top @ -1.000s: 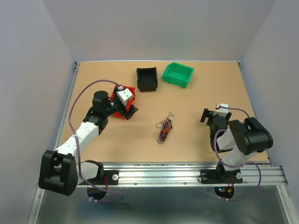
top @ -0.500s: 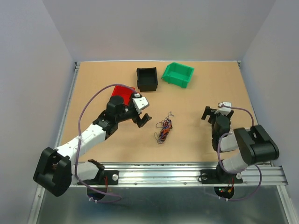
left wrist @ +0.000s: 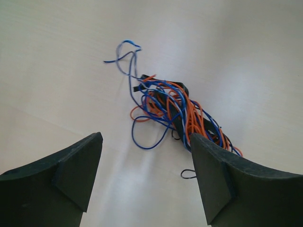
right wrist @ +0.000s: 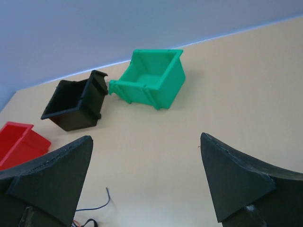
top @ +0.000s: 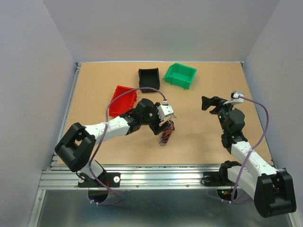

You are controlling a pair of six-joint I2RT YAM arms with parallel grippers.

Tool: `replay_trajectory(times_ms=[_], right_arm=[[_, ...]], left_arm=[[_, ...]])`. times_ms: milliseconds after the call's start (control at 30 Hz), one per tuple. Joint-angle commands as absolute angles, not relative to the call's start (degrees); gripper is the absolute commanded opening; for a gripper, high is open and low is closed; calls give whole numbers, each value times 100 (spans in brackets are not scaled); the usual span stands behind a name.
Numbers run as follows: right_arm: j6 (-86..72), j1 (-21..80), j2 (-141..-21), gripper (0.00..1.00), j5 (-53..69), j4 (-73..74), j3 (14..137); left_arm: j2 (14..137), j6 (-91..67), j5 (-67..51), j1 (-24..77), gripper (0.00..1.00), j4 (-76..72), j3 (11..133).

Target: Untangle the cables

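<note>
My right gripper moves to the left in the top view next and turns its open fingers onto the heap's lower edge [top: 164, 140], since they face the bins.
The cables [top: 165, 136] are a small tangle of thin orange, blue, black and red wires lying mid-table. In the left wrist view the cables [left wrist: 176, 109] lie just ahead of the open fingers, with the right fingertip [left wrist: 201, 144] next to the bundle's near end. My left gripper [top: 164, 126] is open and empty, directly over the tangle's far end. My right gripper [top: 209, 103] is open and empty, raised to the right of the tangle. A blue wire end [right wrist: 101, 204], a black loop and a bit of orange wire show in the right wrist view, at the lower left.
A red bin [top: 122, 98] lies left of the tangle, a black bin [top: 148, 79] and a green bin [top: 180, 75] stand at the back. The right wrist view shows the green bin [right wrist: 152, 78], black bin [right wrist: 75, 101] and red bin [right wrist: 19, 142].
My left arm has swung right from the red bin to over the cables. My right arm has stretched forward and lifted its gripper toward the table's middle.
</note>
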State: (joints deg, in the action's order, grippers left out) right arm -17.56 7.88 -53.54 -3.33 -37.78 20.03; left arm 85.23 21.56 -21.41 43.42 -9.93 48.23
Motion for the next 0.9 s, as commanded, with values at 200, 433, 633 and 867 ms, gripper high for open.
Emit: replay_trajectory(times_ms=[200,433,633,867], right_arm=[[-2672,773,-4632,100,-193,-3182,1539],[-2698,773,-4447,98,-229,-3155,1345],[-2628,773,-4965,91,1069,-3085,1599],[-2927,878,-6317,82,3461,-4399,1486]], left_arm=[[9965,2127,-1933,4913,69,-247,5695],[9950,2171,-1819,4931,24,-229,5731],[9275,2285,-1802,4931,0,-413,5459],[8342,2689,-1837,4904,0,-1045,4676]])
